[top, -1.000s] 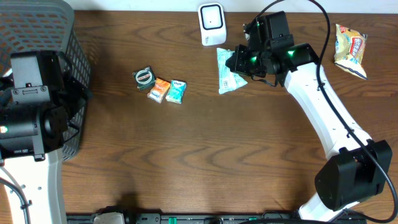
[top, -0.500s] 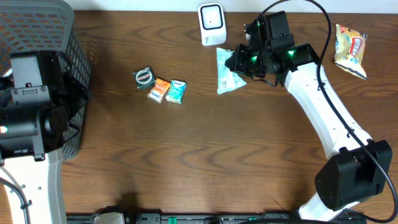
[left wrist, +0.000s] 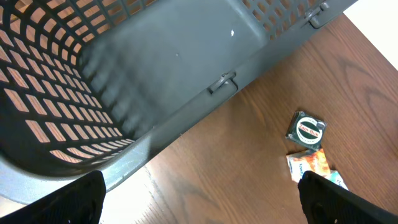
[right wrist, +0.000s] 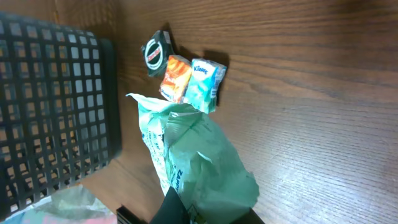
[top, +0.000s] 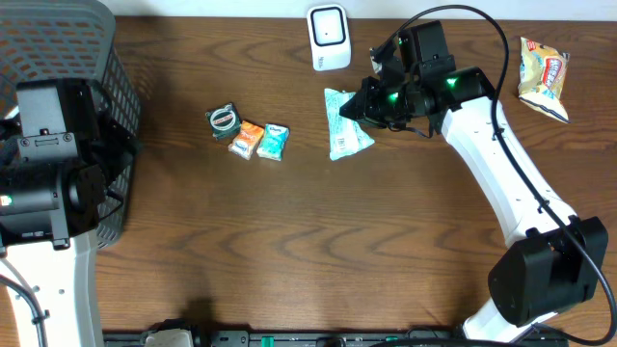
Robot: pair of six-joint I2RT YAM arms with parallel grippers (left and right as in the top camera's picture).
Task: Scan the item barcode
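I'll next turn my right gripper, then lower the green packet point(top: 342, 123) to the empty wood below and release it.
A pale green packet point(top: 342, 123) hangs in my right gripper point(top: 371, 104), which is shut on its right end, just below the white barcode scanner point(top: 328, 38) at the table's back edge. In the right wrist view the green packet point(right wrist: 193, 155) fills the middle, crumpled, rising from between my fingers point(right wrist: 177, 210). My left gripper point(left wrist: 200, 199) stands open and empty over the table beside the grey basket point(left wrist: 149, 81), its fingertips point(left wrist: 78, 198) showing at the bottom corners.
Three small items lie left of centre: a square dark packet with a round logo point(top: 223, 120), an orange packet point(top: 249, 140) and a teal tissue pack point(top: 274, 142). A yellow snack bag point(top: 542, 76) lies at the back right. The grey basket point(top: 67, 39) stands at the far left.
My right gripper has carried the green packet a little left and toward the front, away from the scanner, and tilted it. The left arm has not moved.
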